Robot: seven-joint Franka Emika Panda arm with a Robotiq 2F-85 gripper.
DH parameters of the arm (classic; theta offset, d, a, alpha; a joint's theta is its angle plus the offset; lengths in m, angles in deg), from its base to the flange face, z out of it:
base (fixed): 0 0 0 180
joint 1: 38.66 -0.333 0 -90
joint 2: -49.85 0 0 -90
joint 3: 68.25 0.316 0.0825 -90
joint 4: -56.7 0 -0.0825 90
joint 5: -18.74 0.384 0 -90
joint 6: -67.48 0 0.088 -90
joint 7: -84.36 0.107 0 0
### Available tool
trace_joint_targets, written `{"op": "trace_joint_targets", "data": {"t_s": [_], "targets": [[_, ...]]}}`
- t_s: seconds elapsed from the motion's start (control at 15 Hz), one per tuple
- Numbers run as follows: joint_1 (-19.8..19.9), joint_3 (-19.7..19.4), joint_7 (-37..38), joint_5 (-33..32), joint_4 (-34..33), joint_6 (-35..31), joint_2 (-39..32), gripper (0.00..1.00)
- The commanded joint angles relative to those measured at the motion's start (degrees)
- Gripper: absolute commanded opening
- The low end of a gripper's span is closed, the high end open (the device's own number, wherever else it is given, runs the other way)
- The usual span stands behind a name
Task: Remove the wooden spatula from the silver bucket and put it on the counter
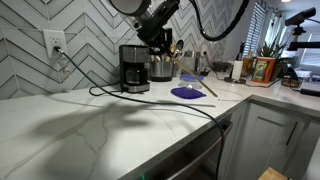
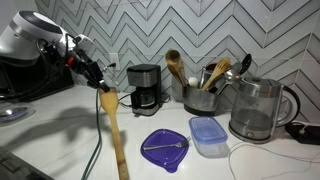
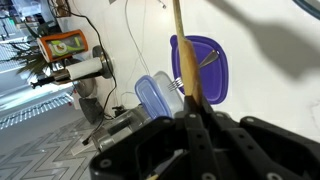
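My gripper moves down next until the spatula rests on the bare white counter (image 2: 127, 140) (image 3: 252, 88) beside the purple plate. It then releases the spatula's wide end, since that clear part lies below.
My gripper (image 2: 99, 84) is shut on the wooden spatula (image 2: 115, 135) at its wide end. The thin handle hangs down over the white counter (image 2: 60, 140), left of the coffee maker and clear of the silver bucket (image 2: 200, 99). In the wrist view the spatula (image 3: 183, 55) runs up from the jaws (image 3: 196, 108) over the counter (image 3: 270, 60). The silver bucket (image 1: 162, 69) still holds other wooden spoons and dark utensils. In an exterior view the gripper (image 1: 158, 38) hangs above the coffee maker, and the spatula slants down from the jaws toward the purple plate there.
A black-and-silver coffee maker (image 2: 146, 88) stands beside the bucket. A purple plate with a fork (image 2: 165, 150), a blue lidded container (image 2: 208, 135) and a glass kettle (image 2: 258, 108) sit on the counter. A black cable (image 1: 150, 97) crosses the counter.
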Motion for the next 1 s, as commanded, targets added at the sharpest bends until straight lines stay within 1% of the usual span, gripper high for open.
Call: {"op": "trace_joint_targets", "data": {"t_s": [0.0,0.2,0.27,0.4,0.73,0.8,0.93], "targets": [[-1.9,-0.2,7.0,-2.2,0.1,2.9,-4.5,0.01],[-3.1,-0.6,10.7,-0.6,-0.6,3.9,-8.0,0.01],[-2.9,-1.3,8.1,-0.7,-0.1,1.9,-6.2,0.06],[-3.5,-1.3,9.4,-0.7,-0.3,2.6,-7.7,0.06],[-3.6,-1.4,9.4,-0.7,-0.7,3.1,-8.0,0.06],[-3.6,-1.4,9.4,-0.7,-0.7,3.1,-8.0,0.01],[-4.4,-0.9,9.9,-1.1,-2.5,6.1,-9.5,0.01]]}}
